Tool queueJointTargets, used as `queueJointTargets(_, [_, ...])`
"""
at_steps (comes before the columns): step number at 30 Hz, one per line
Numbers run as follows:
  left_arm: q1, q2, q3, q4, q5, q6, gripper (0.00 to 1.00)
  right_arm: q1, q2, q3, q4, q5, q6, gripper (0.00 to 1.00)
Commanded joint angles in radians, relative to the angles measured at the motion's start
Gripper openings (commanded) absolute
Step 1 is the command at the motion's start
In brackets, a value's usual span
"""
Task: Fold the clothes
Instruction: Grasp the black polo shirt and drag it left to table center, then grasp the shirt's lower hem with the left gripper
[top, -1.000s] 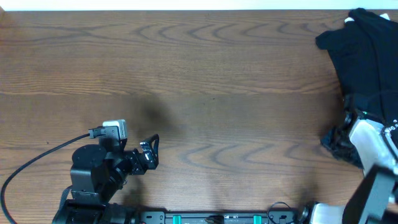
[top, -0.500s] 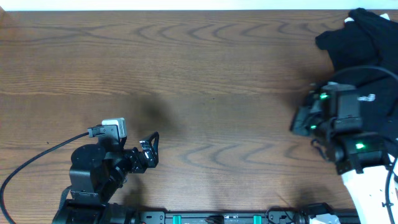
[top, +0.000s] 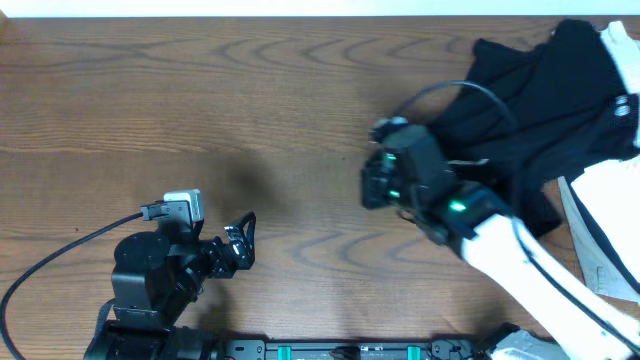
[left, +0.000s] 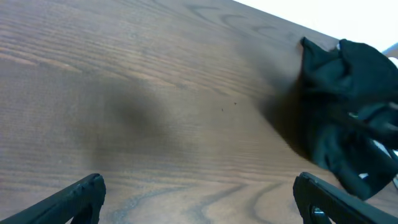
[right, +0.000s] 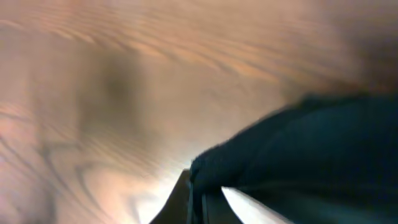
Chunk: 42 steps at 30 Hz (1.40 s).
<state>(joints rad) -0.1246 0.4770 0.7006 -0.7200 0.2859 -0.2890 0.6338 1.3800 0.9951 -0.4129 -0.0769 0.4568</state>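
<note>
The wood is bare to the left of my right gripper in the overhead view. I need to drag the fold that way and let go of it on the tabletop.
A black T-shirt (top: 530, 95) lies stretched from the far right corner toward the table's middle. My right gripper (top: 370, 188) is at its left end. In the blurred right wrist view the right gripper (right: 198, 193) is shut on a fold of the black T-shirt (right: 298, 143), just above the wood. A white shirt (top: 605, 205) lies at the right edge. My left gripper (top: 243, 243) rests at the front left, open and holding nothing. In the left wrist view the left gripper (left: 202, 205) has its jaws wide apart over bare wood, with the black T-shirt (left: 345, 106) far ahead on the right.
The wooden table (top: 250, 90) fills the view. A black cable (top: 60, 255) loops from the left gripper's wrist camera toward the front left edge. The right arm's white link (top: 540, 280) crosses the front right part of the table.
My right arm has swept leftward from the right edge to the table's middle, dragging the black T-shirt along and stretching it out. White cloth now shows at the right. The left arm stayed still.
</note>
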Motion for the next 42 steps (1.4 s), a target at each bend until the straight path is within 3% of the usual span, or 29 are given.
queueJointTargets(1, [0.004, 0.003, 0.018, 0.003, 0.009, -0.004, 0.98, 0.055, 0.087, 0.005, 0.148, -0.025, 0.022, 0.01])
queueJointTargets(6, [0.004, 0.003, 0.018, 0.003, 0.009, -0.004, 0.98, 0.082, 0.193, 0.005, 0.522, 0.005, 0.029, 0.02])
queueJointTargets(7, [0.004, 0.003, 0.018, 0.003, 0.009, -0.004, 0.98, 0.082, 0.198, 0.005, 0.557, 0.031, 0.04, 0.08])
queueJointTargets(10, [0.004, 0.003, 0.018, 0.003, 0.009, -0.004, 0.98, 0.069, 0.194, 0.006, 0.575, 0.131, 0.055, 0.33])
queueJointTargets(15, [0.004, 0.003, 0.018, -0.001, 0.01, -0.004, 0.98, -0.008, 0.154, 0.006, 0.418, 0.156, 0.034, 0.96])
queueJointTargets(16, [0.004, 0.004, 0.018, -0.001, 0.01, -0.004, 0.98, -0.033, 0.136, 0.006, 0.364, 0.156, 0.023, 0.99])
queueJointTargets(23, [0.003, 0.036, 0.018, 0.002, 0.014, -0.054, 0.98, -0.217, -0.051, 0.006, -0.003, 0.238, -0.075, 0.99])
queueJointTargets(29, [-0.048, 0.192, 0.018, 0.05, 0.022, -0.092, 0.98, -0.35, -0.247, 0.006, -0.304, 0.238, -0.182, 0.99])
queueJointTargets(36, [-0.292, 0.475, 0.019, 0.245, 0.016, -0.127, 0.98, -0.499, -0.38, 0.006, -0.55, 0.238, -0.15, 0.99])
queueJointTargets(42, [-0.497, 0.721, 0.019, 0.379, 0.01, -0.328, 0.98, -0.596, -0.399, 0.006, -0.61, 0.215, -0.132, 0.99])
